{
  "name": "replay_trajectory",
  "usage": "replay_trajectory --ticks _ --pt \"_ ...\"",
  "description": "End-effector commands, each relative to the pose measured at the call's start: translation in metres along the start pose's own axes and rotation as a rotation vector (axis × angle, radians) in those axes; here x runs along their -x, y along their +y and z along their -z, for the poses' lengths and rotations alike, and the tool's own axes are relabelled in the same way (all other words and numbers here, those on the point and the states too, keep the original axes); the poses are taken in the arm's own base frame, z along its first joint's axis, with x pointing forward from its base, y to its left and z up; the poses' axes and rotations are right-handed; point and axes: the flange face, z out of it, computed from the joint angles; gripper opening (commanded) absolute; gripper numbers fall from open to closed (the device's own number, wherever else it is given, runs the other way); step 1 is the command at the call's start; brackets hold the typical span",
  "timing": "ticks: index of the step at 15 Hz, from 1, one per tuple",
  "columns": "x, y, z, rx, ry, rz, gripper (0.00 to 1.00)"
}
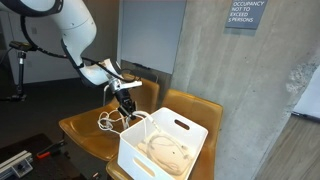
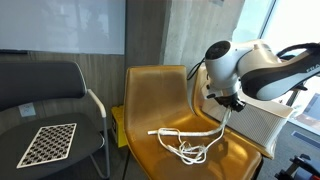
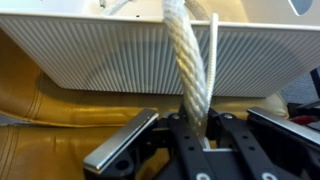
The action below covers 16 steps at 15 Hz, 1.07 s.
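The rope still crosses the basket's rim, so the gripper will next lift away from the basket (image 2: 262, 120), then lower over the loose loops on the tan seat (image 2: 188, 151) to release.
A thick white twisted rope (image 3: 188, 60) runs from the tan chair seat (image 3: 50, 110) up over the rim of a white slotted basket (image 3: 100, 55). My gripper (image 3: 200, 115) grips it, with a finger on each side. In both exterior views the gripper (image 1: 126, 103) (image 2: 232, 103) hangs just beside the basket (image 1: 190, 135) (image 2: 262, 120). The rest of the rope (image 1: 108, 122) (image 2: 185, 150) lies in loose loops on the seat below. A pale coiled thing (image 1: 165, 152) lies inside the basket.
The basket stands on the tan leather chair (image 2: 160, 95), which has a raised back. A grey chair (image 2: 60, 85) beside it carries a checkerboard sheet (image 2: 50, 143). A second tan chair back (image 1: 195, 100) and a concrete pillar (image 1: 240, 90) stand behind.
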Motion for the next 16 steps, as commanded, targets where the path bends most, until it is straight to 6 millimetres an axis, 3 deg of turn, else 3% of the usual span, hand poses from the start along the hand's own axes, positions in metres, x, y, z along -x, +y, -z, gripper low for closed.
replay_trajectory --ticks 1,9,13,16 --pt "-0.017 -0.013 0.055 -0.016 0.09 -0.021 0.02" --pt "-0.085 -0.028 0.205 0.008 0.324 -0.032 0.02" --pt "-0.113 -0.021 0.253 0.022 0.406 -0.051 0.02" --pt "-0.136 -0.01 0.276 0.035 0.448 -0.06 0.02"
